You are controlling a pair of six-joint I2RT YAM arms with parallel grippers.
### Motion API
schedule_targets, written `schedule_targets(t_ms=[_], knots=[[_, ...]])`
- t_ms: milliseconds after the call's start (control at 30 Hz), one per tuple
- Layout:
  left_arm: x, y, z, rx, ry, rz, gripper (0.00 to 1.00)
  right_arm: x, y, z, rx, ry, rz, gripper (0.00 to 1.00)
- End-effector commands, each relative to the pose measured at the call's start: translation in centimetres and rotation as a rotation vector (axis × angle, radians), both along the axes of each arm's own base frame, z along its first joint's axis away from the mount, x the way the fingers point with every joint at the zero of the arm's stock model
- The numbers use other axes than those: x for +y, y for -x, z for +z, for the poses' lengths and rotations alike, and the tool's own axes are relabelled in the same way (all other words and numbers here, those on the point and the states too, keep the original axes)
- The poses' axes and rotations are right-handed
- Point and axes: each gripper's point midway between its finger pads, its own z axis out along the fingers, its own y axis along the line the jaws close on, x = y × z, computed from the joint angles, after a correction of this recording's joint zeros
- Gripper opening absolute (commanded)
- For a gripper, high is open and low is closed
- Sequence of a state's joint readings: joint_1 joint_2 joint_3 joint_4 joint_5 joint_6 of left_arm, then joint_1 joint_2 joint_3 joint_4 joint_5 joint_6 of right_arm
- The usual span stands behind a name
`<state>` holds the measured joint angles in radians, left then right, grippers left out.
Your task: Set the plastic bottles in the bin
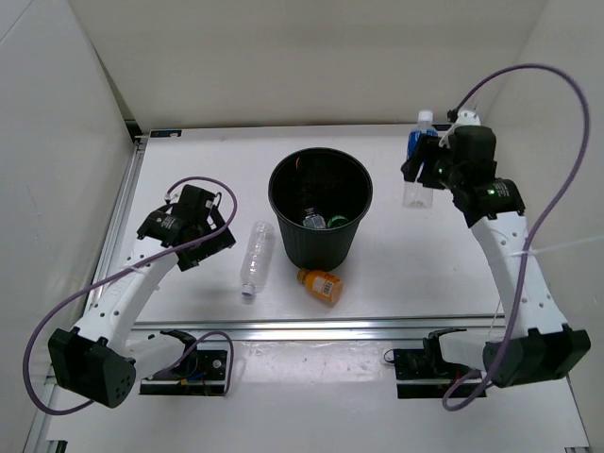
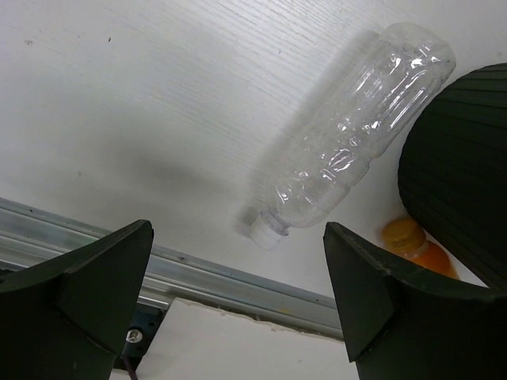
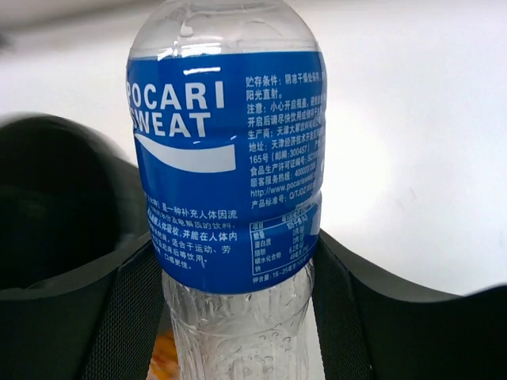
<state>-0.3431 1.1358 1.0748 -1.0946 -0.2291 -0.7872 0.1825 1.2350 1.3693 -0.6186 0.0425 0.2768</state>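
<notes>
The right gripper rises next and carries the blue-labelled bottle leftward in the top view over the bin's opening (image 1: 321, 192) (image 3: 55, 202) to release, since the bin's rim bars the way.
My right gripper (image 1: 427, 168) is shut on the upright clear blue-labelled bottle (image 1: 419, 151), to the right of the round black bin (image 1: 316, 247). In the right wrist view the fingers (image 3: 127, 317) press both sides of this bottle (image 3: 226, 166), with the bin (image 3: 55, 198) at the left. The long clear bottle (image 1: 255, 257) lies left of the bin and the short orange bottle (image 1: 321, 286) lies in front of it. A green bottle (image 1: 312, 221) and another clear one lie inside the bin. My left gripper (image 1: 209, 247) is open and empty, just left of the long clear bottle (image 2: 348, 142).
An aluminium rail (image 1: 321, 326) runs along the near table edge and shows in the left wrist view (image 2: 198, 269). White walls close the left, back and right sides. The bin wall (image 2: 459, 166) and the orange bottle (image 2: 416, 245) sit at the right of the left wrist view.
</notes>
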Motion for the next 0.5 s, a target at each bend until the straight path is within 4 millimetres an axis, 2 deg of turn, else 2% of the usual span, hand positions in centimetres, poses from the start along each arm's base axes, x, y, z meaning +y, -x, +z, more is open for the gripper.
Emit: schedule_targets(t_ms=[0,67,100,167,200,233,333,367,400,433,467], knots=[[0.2,-1.4,0.9,-0.098,0.010,0.034,1.00,3.4,-0.3,6.2,-0.167,-0.075,0.102,0.04],[0.2,-1.6,0.2,-0.101,0.011,0.034,1.00,5.7,-0.1,8.4,-0.226,-0.091,0.177,0.04],[-0.1,-2.3,0.6,-0.135,0.017,0.023,1.00,7.6,0.2,10.5,-0.281,-0.116,0.234,0.04],[-0.8,-2.6,-0.4,-0.148,0.013,-0.016,1.00,10.0,0.3,11.6,-0.313,-0.119,0.330,0.06],[-1.1,-3.0,-0.5,-0.168,0.009,-0.046,1.00,11.9,1.1,12.9,-0.347,-0.126,0.404,0.07],[-1.8,-3.8,-0.1,-0.215,0.012,-0.066,1.00,13.2,0.9,12.5,-0.339,-0.117,0.456,0.08],[-1.6,-4.6,-0.3,-0.232,-0.044,-0.082,1.00,17.1,1.9,12.5,-0.346,-0.101,0.602,0.35],[-1.6,-4.6,-0.6,-0.227,-0.072,-0.090,1.00,18.0,2.3,12.2,-0.338,-0.094,0.644,0.47],[-1.7,-4.7,-1.2,-0.205,-0.093,-0.106,1.00,19.5,3.0,12.3,-0.348,-0.085,0.691,0.51],[-1.6,-5.0,-1.4,-0.205,-0.106,-0.108,1.00,20.0,2.9,11.2,-0.314,-0.057,0.704,0.54],[-1.9,-4.9,-1.7,-0.199,-0.122,-0.131,1.00,20.2,2.8,11.3,-0.321,-0.037,0.699,0.58]])
